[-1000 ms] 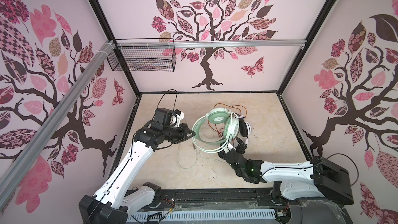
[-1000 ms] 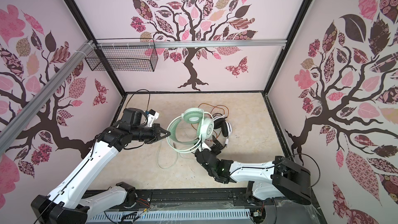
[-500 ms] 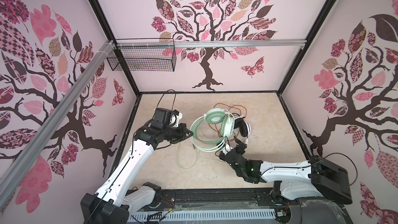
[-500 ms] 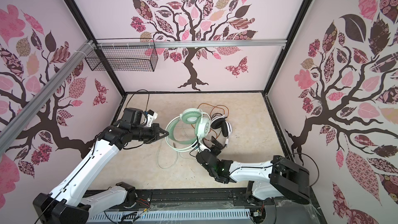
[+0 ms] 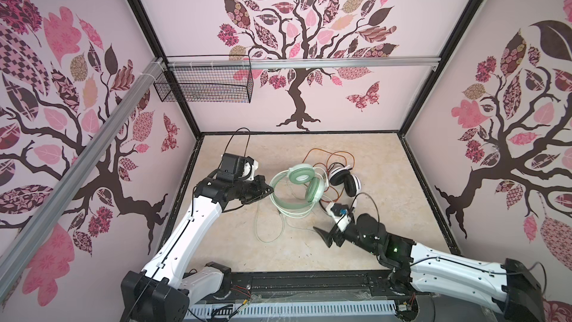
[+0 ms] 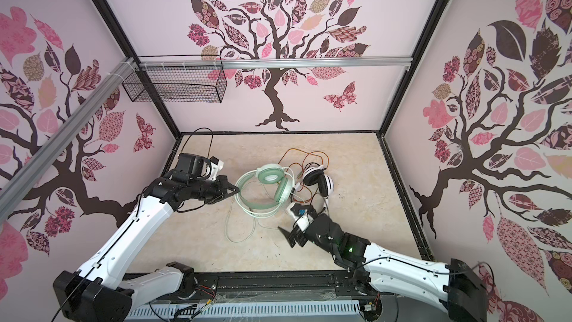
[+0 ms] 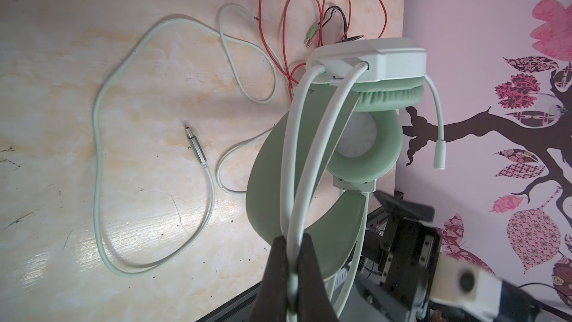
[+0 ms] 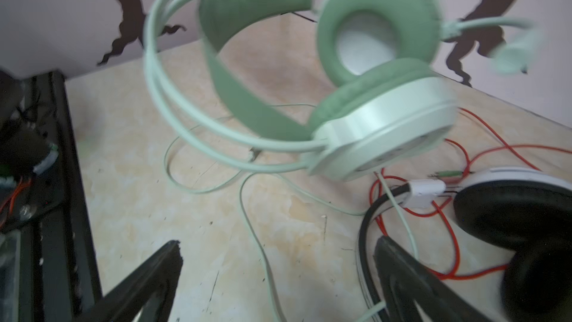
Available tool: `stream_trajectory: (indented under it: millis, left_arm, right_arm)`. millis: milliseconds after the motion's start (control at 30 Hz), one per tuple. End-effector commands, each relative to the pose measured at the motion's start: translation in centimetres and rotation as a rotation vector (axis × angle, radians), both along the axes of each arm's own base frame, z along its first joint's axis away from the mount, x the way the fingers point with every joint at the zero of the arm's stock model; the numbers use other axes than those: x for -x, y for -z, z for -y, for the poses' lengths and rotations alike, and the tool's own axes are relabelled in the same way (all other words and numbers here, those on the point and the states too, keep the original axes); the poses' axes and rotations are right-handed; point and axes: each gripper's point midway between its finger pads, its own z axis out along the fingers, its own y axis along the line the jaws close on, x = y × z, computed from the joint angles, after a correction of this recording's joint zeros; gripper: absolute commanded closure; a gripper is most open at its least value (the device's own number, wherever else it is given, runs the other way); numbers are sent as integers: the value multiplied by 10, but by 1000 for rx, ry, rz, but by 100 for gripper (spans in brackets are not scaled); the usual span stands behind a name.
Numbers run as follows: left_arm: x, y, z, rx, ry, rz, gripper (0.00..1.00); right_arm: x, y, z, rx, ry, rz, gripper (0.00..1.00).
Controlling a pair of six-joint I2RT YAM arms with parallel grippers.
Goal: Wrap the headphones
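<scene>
The mint-green headphones [image 5: 301,173] are still hanging in the air. My left gripper will go down next and let go of the thin pale hoops over the cord's loop on the tabletop.
My left gripper [image 5: 271,191] [image 6: 237,191] [image 7: 292,258] is shut on the thin headband wires of the mint-green headphones [image 5: 301,173] [image 6: 268,176] [image 7: 365,147] [image 8: 387,125] and holds them off the table. Their pale cord [image 5: 256,227] [image 7: 97,137] [image 8: 257,243] lies in loose loops on the table. The white headphones with black pads [image 5: 345,178] [image 6: 318,181] [image 8: 510,212] lie just right of them, with the orange-red cord [image 5: 337,153] [image 7: 383,10] [image 8: 455,236] tangled around. My right gripper [image 5: 329,238] [image 6: 292,238] [image 8: 278,246] stands open and empty, low over the table, nearer the front than both pairs.
A wire basket [image 5: 204,88] [image 6: 173,85] hangs on the back wall at the left. A black rail [image 5: 309,280] runs along the table's front edge. The pale cord's metal plug [image 7: 196,150] lies on the table inside its loop.
The right gripper has drawn back a little toward the front, still open. The left gripper has shifted the mint-green headphones slightly left, and they have turned somewhat.
</scene>
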Motion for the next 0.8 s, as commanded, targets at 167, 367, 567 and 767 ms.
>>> stream_trajectory:
  millis: [167,367,567,767]
  left_arm:
    - [16,-51,-10,5,28,191,100]
    - [24,-19,-17,-56,23,126,100]
    - [29,23,-14,-54,35,19,100]
    - [31,58,-18,-112,45,-82,100]
  right_arm:
    - [-37,34,71,-352,248,-554,3]
    - [-30,35,70,-355,218,-527,2]
    - [-19,20,58,-338,110,-506,3]
    - [-27,5,62,-241,146,-466,2]
